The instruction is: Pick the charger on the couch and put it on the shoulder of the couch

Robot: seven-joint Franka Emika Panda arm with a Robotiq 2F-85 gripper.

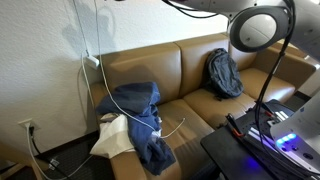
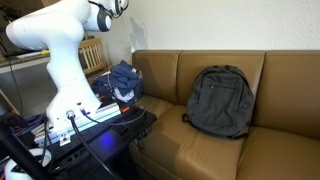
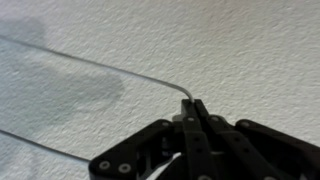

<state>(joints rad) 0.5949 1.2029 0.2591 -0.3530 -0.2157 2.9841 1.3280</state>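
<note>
The couch's back is below my gripper, so next I need to lower the high-held cable toward it beside the charger block, tilting down from the wall, and let go.
In the wrist view my gripper (image 3: 192, 103) is shut on the charger's thin white cable (image 3: 120, 70), held up close to a white textured wall. In an exterior view the cable (image 1: 97, 30) hangs straight down from the top edge of the frame, where the gripper is out of view. It ends at a small white charger block (image 1: 93, 62) at the left top corner of the brown couch's back (image 1: 150, 62). I cannot tell whether the block rests there or hangs. More white cable lies on the seat (image 1: 170, 127).
A blue jacket (image 1: 140, 110) and a white cloth (image 1: 115, 138) lie on the couch's left seat. A grey backpack (image 1: 224, 72) leans on the backrest, also seen in an exterior view (image 2: 218, 100). A black table with electronics (image 1: 260, 140) stands in front. A wall outlet (image 1: 27, 127) is low on the left.
</note>
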